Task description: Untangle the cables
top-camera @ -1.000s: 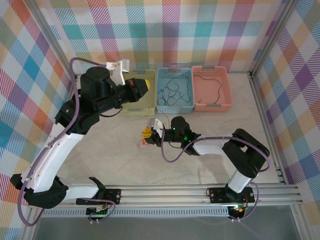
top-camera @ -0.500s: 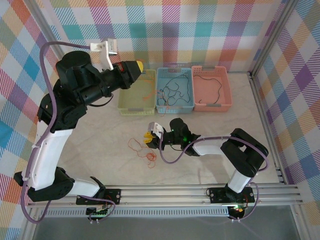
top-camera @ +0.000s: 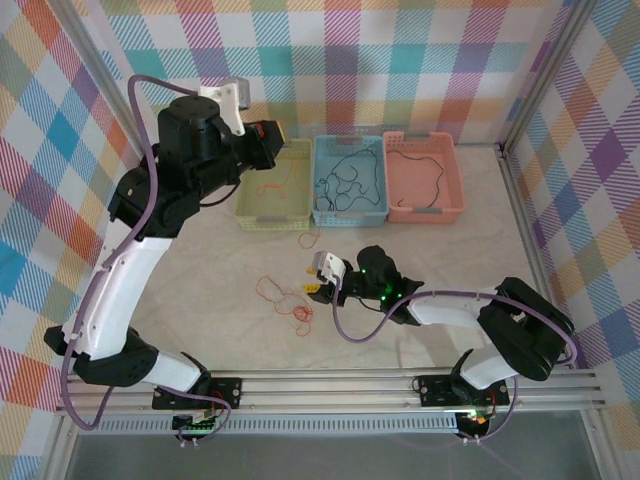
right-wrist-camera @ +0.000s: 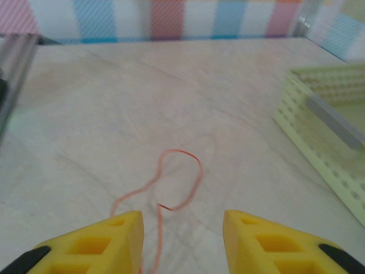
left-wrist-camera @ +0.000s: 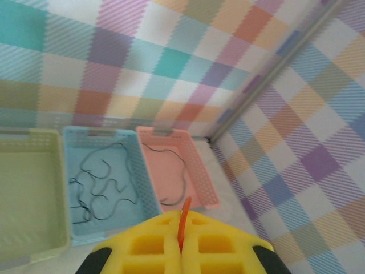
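Observation:
The yellow-green basket (top-camera: 250, 215) is below, so my left gripper will move outward and pull the strand over the basket's rim, then lower the cable inside next.
My left gripper (top-camera: 272, 133) hangs above the yellow-green basket (top-camera: 250, 215), shut on a thin orange cable (left-wrist-camera: 183, 216) that pokes out between its yellow fingers. The thin orange cable hangs from my left gripper above that basket, which is still empty. A second orange cable (top-camera: 285, 298) lies in loose loops on the table. My right gripper (top-camera: 318, 280) sits low just right of it, open, the loop (right-wrist-camera: 181, 180) lying ahead of its fingertips. Dark cables (top-camera: 345, 180) fill the blue basket (top-camera: 350, 215); one black cable (top-camera: 425, 175) lies in the pink basket (top-camera: 425, 212).
The three baskets stand in a row at the back of the table, against the plaid wall. The yellow-green basket's corner (right-wrist-camera: 325, 134) is close on the right in the right wrist view. Metal frame rails (top-camera: 400, 385) run along the near edge.
My right gripper has opened, let the orange cable drop onto the table, and drawn back to the right. The left arm swung out and back above the yellow-green basket, still shut on its cable.

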`<state>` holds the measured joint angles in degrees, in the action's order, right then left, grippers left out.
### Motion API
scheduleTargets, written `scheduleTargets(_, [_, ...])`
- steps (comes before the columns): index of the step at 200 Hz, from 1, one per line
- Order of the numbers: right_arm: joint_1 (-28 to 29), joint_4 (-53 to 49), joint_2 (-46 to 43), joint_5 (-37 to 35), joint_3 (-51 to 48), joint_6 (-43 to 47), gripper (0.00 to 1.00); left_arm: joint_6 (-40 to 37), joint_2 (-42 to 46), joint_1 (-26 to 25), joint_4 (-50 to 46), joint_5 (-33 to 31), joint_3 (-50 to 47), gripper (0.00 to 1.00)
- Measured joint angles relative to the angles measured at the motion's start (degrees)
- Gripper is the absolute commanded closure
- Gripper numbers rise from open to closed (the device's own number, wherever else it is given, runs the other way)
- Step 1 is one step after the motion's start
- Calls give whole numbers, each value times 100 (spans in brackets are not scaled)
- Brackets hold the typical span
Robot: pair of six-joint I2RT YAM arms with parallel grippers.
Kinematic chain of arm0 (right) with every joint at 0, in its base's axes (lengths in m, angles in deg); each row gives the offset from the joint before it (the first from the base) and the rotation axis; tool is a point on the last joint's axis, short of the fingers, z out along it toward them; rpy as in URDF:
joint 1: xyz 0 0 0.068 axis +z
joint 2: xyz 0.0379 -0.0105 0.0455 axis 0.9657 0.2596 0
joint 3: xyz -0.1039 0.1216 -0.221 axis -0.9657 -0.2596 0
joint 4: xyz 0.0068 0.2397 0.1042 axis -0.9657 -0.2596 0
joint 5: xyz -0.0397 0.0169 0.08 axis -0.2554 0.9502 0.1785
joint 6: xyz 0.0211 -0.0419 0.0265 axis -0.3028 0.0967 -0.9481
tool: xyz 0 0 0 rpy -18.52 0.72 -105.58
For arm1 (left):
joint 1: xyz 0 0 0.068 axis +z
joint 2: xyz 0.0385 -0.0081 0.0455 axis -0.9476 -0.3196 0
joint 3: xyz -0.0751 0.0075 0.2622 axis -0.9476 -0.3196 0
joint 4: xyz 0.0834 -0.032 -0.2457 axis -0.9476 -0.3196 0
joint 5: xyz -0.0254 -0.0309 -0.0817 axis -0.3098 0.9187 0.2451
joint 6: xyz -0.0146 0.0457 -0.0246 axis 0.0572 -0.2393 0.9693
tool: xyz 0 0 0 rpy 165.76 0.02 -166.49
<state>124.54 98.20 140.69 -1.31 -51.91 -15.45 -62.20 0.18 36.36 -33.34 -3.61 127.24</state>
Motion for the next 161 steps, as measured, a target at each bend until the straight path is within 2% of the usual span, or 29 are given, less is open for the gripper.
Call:
scheduleTargets(36, [-61, -155, 0, -1390, -7, 46, 58, -107, -356, 387, 2, -326, 214, 100])
scheduleTargets(67, [-258, -170, -31, -2168, -44, -111, 58, -105, -887, 898, 35, -334, 525, 100])
scheduleTargets(100, [-433, -184, -136, -2435, -129, -361, 57, 13, -1473, 1305, 39, -271, 848, 100])
scheduleTargets(161, [-466, -280, -138, -2470, -129, -514, 57, -17, -2800, 1696, 46, -225, 1860, 100])
